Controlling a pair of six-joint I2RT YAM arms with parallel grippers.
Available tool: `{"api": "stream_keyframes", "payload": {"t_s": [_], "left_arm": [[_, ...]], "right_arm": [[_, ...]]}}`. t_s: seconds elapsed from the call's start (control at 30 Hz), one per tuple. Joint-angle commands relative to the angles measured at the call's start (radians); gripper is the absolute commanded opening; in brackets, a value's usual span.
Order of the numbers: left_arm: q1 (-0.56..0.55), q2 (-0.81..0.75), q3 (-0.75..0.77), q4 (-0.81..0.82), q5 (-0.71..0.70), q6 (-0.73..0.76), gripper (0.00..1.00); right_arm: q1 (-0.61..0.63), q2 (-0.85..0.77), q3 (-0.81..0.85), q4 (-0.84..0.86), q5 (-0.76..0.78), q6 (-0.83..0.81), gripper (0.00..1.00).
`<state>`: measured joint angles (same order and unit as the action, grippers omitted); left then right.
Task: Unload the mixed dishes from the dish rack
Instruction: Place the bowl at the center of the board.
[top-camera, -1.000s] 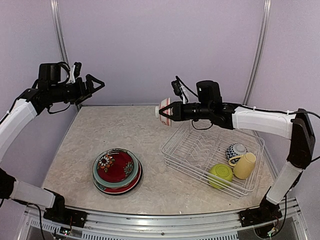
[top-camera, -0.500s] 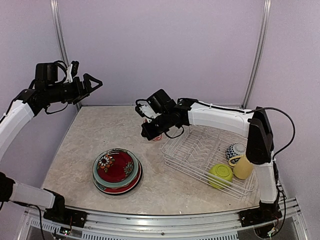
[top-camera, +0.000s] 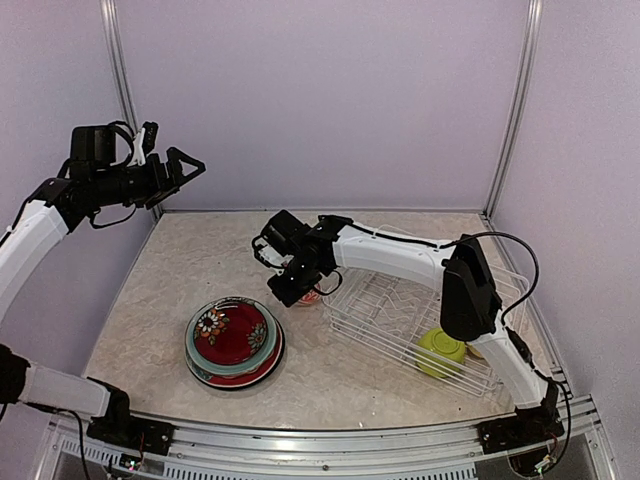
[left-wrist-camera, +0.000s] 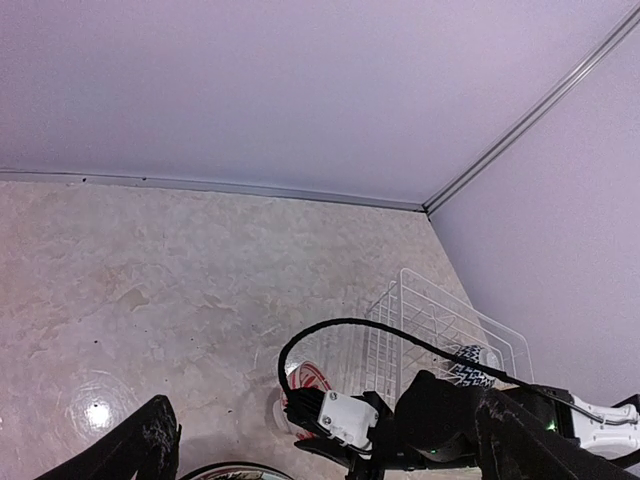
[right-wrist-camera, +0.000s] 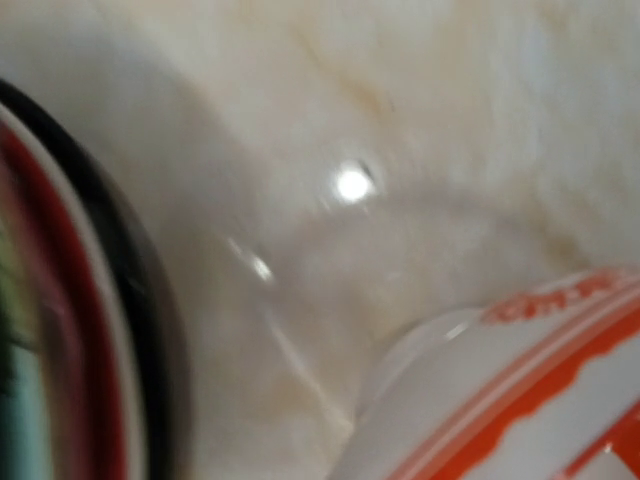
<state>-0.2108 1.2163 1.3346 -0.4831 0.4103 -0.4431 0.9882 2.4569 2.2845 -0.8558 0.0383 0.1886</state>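
My right gripper lowers the red-white bowl (top-camera: 310, 296) next onto the bare tabletop between the floral plates and the rack and releases it. That patch stands empty.
My right gripper (top-camera: 293, 288) is low over the table, left of the white wire dish rack (top-camera: 400, 318), and is shut on the red-white bowl (top-camera: 310, 296). That bowl fills the lower right of the blurred right wrist view (right-wrist-camera: 540, 400), close to the tabletop; my fingers do not show there. The stack of floral plates (top-camera: 233, 342) lies front left, its rim at the right wrist view's left edge (right-wrist-camera: 110, 300). A lime green bowl (top-camera: 440, 350) sits upside down in the rack. The blue-white bowl (left-wrist-camera: 470, 365) shows in the left wrist view. The mug is hidden by my right arm. My left gripper (top-camera: 188, 165) is open, high at the back left.
The right arm's elbow (top-camera: 462, 285) stands over the rack's right half. Lilac walls close the back and both sides. A metal rail (top-camera: 320, 445) runs along the table's near edge.
My right gripper has swung left from above the rack and come down to the table beside the plate stack, carrying the red-white bowl. The left arm has barely moved.
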Motion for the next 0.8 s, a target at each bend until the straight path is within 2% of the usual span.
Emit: {"api": "stream_keyframes", "payload": {"t_s": [0.0,0.23,0.43,0.6,0.77], "left_arm": [[0.007,-0.001,0.013,-0.008,0.0,0.011,0.99],[0.008,0.007,0.012,-0.004,0.01,0.006,0.99],[0.009,0.008,0.015,-0.01,-0.001,0.013,0.99],[0.007,0.007,0.014,-0.008,0.007,0.011,0.99],[0.007,0.008,0.015,-0.009,0.002,0.012,0.99]], "right_arm": [[0.01,0.022,0.05,-0.071,0.106,0.007,0.0],[0.01,0.051,0.054,-0.085,0.124,0.006,0.01],[0.01,0.065,0.089,-0.075,0.088,0.013,0.19],[0.01,0.021,0.091,-0.056,0.06,0.021,0.41],[0.01,-0.057,0.063,-0.03,0.046,0.04,0.47]]}}
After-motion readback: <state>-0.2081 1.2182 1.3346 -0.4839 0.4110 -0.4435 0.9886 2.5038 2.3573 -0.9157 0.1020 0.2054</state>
